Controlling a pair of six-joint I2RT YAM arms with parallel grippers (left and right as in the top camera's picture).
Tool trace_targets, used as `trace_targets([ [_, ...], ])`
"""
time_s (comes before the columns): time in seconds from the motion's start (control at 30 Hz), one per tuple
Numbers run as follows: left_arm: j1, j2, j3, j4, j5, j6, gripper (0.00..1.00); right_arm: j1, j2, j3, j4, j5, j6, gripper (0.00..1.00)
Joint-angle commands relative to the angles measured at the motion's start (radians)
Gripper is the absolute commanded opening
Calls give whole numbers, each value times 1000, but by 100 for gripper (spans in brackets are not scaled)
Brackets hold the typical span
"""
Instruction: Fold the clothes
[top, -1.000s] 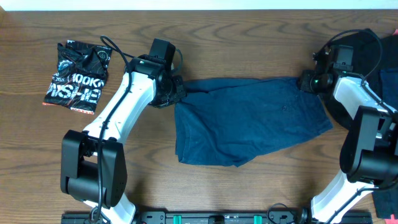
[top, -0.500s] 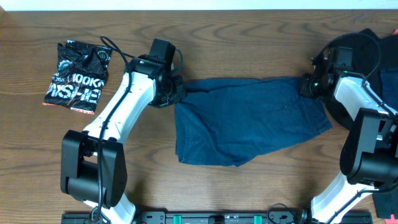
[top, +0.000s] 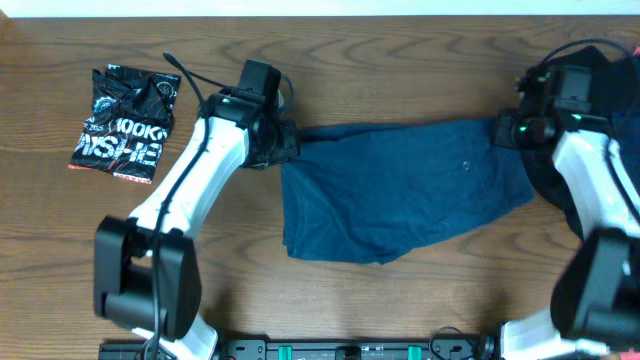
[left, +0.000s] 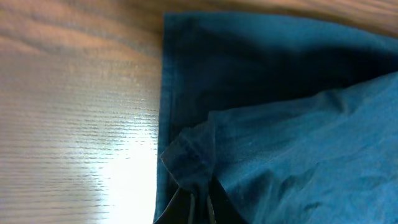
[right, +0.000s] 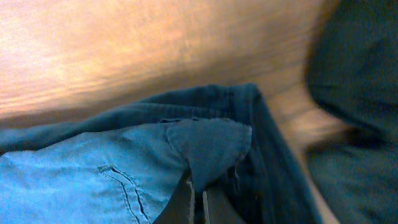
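The pile of dark clothes (right: 353, 78) is to the right of my right gripper in the overhead view, so next I will pull the creased cloth tight toward it and let go.
A pair of dark blue shorts (top: 400, 190) lies spread on the wooden table, stretched between my two grippers. My left gripper (top: 288, 143) is shut on the shorts' upper left corner; in the left wrist view the cloth (left: 280, 124) bunches between the fingertips (left: 199, 208). My right gripper (top: 503, 130) is shut on the upper right corner; in the right wrist view a flap of the cloth (right: 205, 149) is pinched between the fingers (right: 198, 205), with a stitched pocket line beside it.
A black snack bag (top: 125, 120) lies at the far left. A pile of dark clothes (top: 590, 70) sits at the right edge, behind the right arm, and shows in the right wrist view (right: 354, 81).
My right gripper has moved to the right and slightly back, pulling the shorts' top edge tauter. The left gripper has stayed in place.
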Motion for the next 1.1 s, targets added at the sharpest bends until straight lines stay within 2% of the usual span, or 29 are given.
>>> trace_targets([
  [0.0,1,-119,14,0,-6,128,6,0,-116,18,-64,65,4,1],
  [0.27,0,-195,13,130,-6,156,6,0,-196,18,-213,255,123,1],
  [0.5,-3,-157,1,252,-6,156,6,0,-195,17,-242,277,176,1],
  [0.7,-12,-80,0,368,-6,156,6,0,-195,17,-316,421,277,1],
  [0.9,-11,48,0,481,-18,156,6,0,-182,16,-249,444,280,1],
  [1.07,-11,125,0,499,-157,156,6,0,-128,15,-166,426,280,1],
])
